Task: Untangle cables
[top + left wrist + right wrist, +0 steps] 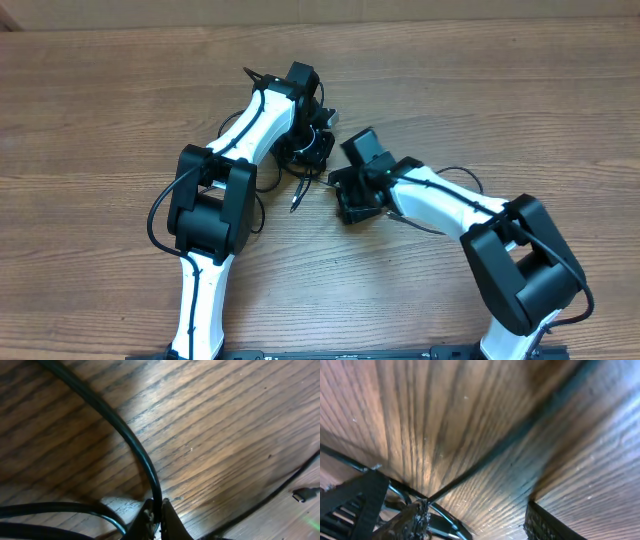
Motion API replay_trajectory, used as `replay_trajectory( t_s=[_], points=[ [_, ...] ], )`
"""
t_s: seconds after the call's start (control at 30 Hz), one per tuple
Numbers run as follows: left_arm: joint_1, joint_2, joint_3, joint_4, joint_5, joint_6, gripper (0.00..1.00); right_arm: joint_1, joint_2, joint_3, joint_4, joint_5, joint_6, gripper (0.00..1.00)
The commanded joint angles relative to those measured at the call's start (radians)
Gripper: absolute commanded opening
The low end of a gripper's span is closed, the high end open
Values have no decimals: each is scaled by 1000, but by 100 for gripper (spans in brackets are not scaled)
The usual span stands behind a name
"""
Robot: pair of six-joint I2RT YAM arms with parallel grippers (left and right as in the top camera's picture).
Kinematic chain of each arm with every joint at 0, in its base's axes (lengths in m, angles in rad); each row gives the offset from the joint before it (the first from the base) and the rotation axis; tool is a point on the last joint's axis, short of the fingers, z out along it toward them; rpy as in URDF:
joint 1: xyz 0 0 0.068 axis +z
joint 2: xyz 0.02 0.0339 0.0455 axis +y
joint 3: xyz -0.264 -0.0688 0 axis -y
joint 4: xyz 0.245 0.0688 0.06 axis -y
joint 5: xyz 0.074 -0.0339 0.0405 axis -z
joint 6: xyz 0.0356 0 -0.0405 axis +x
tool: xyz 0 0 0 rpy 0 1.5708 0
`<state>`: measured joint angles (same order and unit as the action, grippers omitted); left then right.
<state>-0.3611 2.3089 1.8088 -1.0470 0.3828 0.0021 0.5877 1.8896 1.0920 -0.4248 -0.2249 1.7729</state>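
The cable in my left gripper is crowded by other cables. My left gripper should next pull it up, outward and to the left in the overhead view over bare tabletop, and then release it.
The cables (302, 160) are thin black cords bunched mid-table between the two arms, with one plug end (295, 204) trailing toward the front. My left gripper (312, 146) points down into the bunch. In the left wrist view it (157, 512) is shut on one black cable (131, 440) that arcs away to the upper left. A second cord ends in a small plug (305, 494) at the right. My right gripper (338, 190) sits just right of the bunch. It (480, 522) is open, with cable strands (447, 520) beside its left finger (415, 520) and nothing gripped.
Brown wood-grain table (480, 90) all around. The two grippers are close together over the bunch. Thick black arm wires loop beside the left arm (155, 215) and along the right arm (455, 175).
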Motion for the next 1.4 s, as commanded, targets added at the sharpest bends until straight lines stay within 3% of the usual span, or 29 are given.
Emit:
replay_trajectory(
  t_s=[0.0, 0.57, 0.7, 0.83, 0.93, 1.2, 1.37],
  points=[
    [-5, 19, -5, -8, 82, 80, 4, 24, -15, -5, 17, 146, 139, 61],
    [47, 19, -5, -34, 247, 150, 4, 17, -14, -5, 27, 296, 143, 60],
    [71, 19, -5, -66, 424, 252, 4, 10, -14, -5, 27, 296, 142, 45],
    [89, 19, -5, -79, 483, 276, 4, 11, -14, -5, 27, 296, 113, 25],
    [100, 19, -5, -82, 491, 283, 4, 10, -14, -5, 27, 315, 7, 4],
    [154, 17, -5, -85, 562, 268, 4, -47, -55, 2, 89, 140, -407, 4],
    [206, -13, -5, -70, 590, 211, 4, -98, -130, 3, 95, 21, -589, 4]
  ],
)
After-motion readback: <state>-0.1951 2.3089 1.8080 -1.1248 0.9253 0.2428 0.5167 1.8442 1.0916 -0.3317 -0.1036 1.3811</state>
